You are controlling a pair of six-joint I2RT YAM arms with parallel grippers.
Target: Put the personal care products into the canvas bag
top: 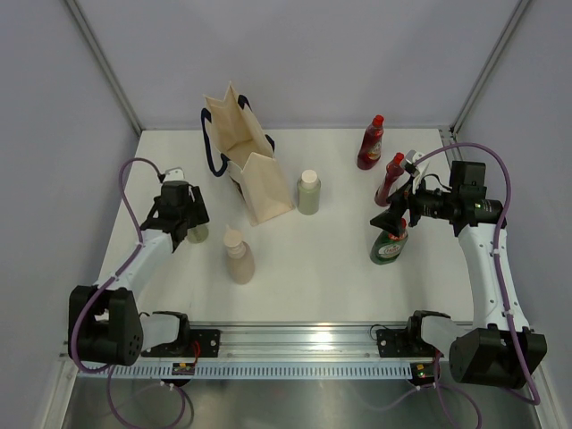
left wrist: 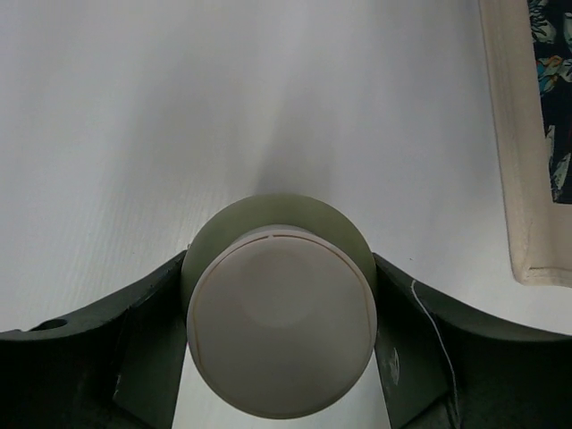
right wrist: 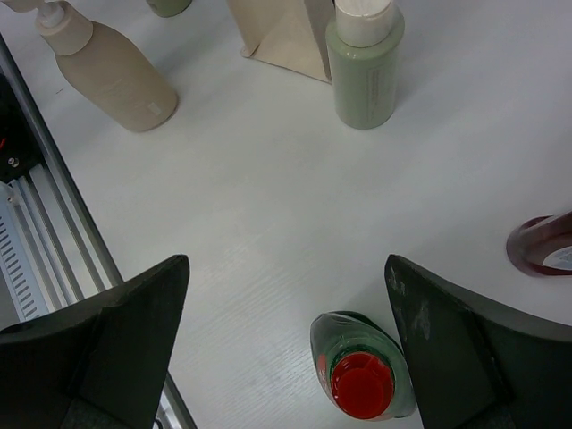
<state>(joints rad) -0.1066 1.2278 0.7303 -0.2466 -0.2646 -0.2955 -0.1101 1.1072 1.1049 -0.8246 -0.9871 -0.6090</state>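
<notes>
The bag's opening (top: 236,146) is outward of the robot's left gripper and to its right in the top view, so the robot will lift the sage-green bottle outward over it and let go.
The canvas bag (top: 250,165) stands open at the back left, its cloth edge (left wrist: 523,134) showing in the left wrist view. My left gripper (top: 183,219) is down over a sage-green bottle (top: 198,234). Seen from above, the whitish cap (left wrist: 281,326) sits between the dark fingers (left wrist: 134,349), which press both sides of the bottle. A pinkish-beige bottle (top: 239,256) (right wrist: 112,67) stands in front of the bag. A second sage-green bottle (top: 308,192) (right wrist: 362,67) stands right of the bag. My right gripper (top: 393,219) (right wrist: 286,340) hangs open and holds nothing.
A green bottle with a red cap (top: 389,243) (right wrist: 362,375) stands right under the right gripper, close to its right finger. Two dark red bottles (top: 371,143) (top: 391,179) stand at the back right. The metal rail (right wrist: 45,250) runs along the near edge.
</notes>
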